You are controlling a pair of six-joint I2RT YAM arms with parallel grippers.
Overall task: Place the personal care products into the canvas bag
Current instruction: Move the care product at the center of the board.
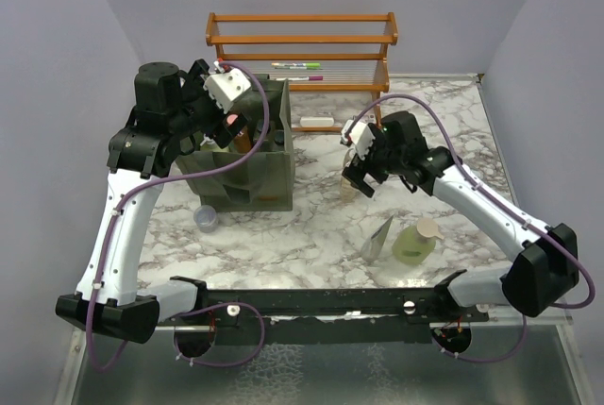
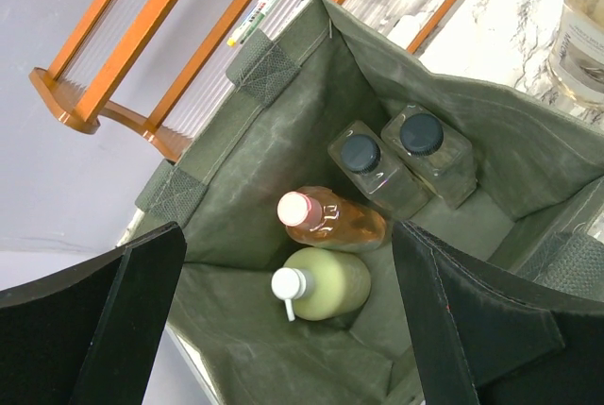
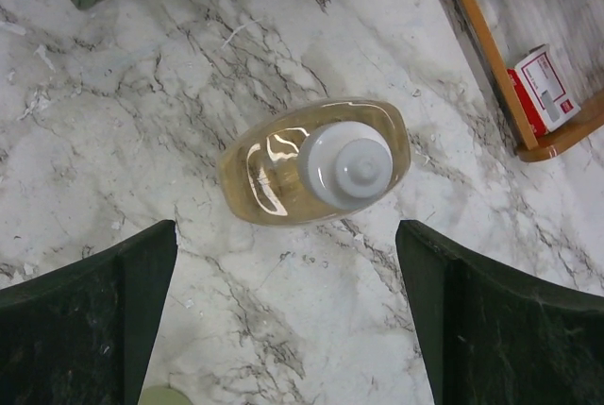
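Next, my right gripper moves down toward the amber bottle and brings its open fingers around the bottle's body below the white cap (image 3: pixel 272 174), since the bottle stands ahead of them.
The olive canvas bag (image 1: pixel 269 174) stands at the left of the marble table. My left gripper (image 1: pixel 219 112) hovers open over its mouth, with nothing between the fingers. Inside the bag (image 2: pixel 274 150) I see two clear bottles with black caps (image 2: pixel 363 155), an orange bottle with a pink cap (image 2: pixel 330 221) and a pale green bottle (image 2: pixel 330 282). My right gripper (image 3: pixel 288 320) is open above an upright amber bottle (image 3: pixel 316 160), which stands just ahead of the fingertips, not between them. A green pump bottle (image 1: pixel 415 243) and a grey pouch (image 1: pixel 379 238) rest near the front right.
A wooden slatted rack (image 1: pixel 302 42) stands along the back wall, holding green and pink markers (image 1: pixel 297 71) and a red and white box (image 3: pixel 543 84). A small lavender cup (image 1: pixel 206 219) sits in front of the bag.
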